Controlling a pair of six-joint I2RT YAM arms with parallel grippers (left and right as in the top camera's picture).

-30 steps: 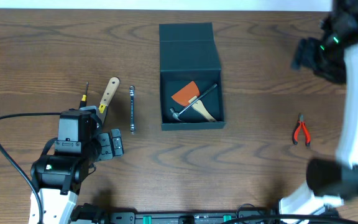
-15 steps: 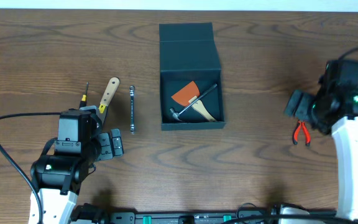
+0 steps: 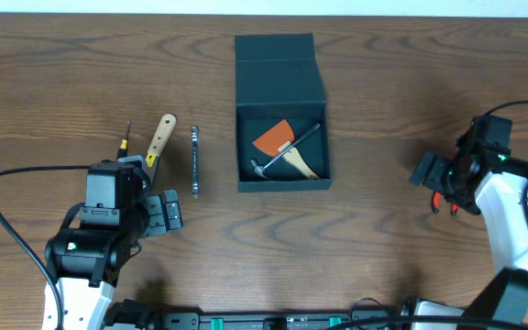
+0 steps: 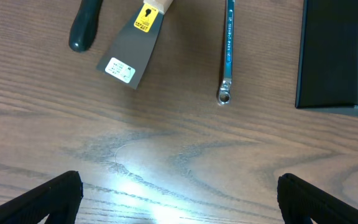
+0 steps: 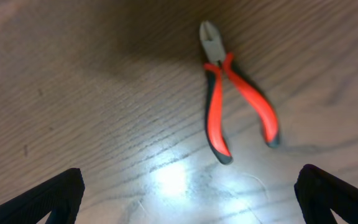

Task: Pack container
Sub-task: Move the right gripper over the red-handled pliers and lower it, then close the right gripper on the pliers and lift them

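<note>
My right gripper lowers its open fingers around the pliers' red handle nearer the container next, since that handle lies on the tabletop below the gripper.
The dark teal-black container (image 3: 282, 96) stands open at the table's middle, lid flap folded back; it also shows in the left wrist view (image 4: 328, 56). Inside lie an orange scraper (image 3: 273, 137) and a small hammer (image 3: 287, 156). Red-handled pliers (image 5: 232, 93) lie on the table; in the overhead view (image 3: 447, 203) my right arm mostly covers them. My right gripper (image 5: 188, 193) is open and empty just above them. My left gripper (image 4: 179, 196) is open and empty at the lower left, near a putty knife (image 4: 132, 46), a wrench (image 4: 229, 50) and a screwdriver (image 4: 86, 25).
The putty knife (image 3: 160, 137), the wrench (image 3: 195, 160) and the thin screwdriver (image 3: 126, 137) lie side by side left of the container. A black cable (image 3: 7, 197) loops from my left arm. The table's front edge is close below both arms.
My right arm has swung down from the far right corner to the pliers and now hovers over them. The left arm and the tools have not moved.
</note>
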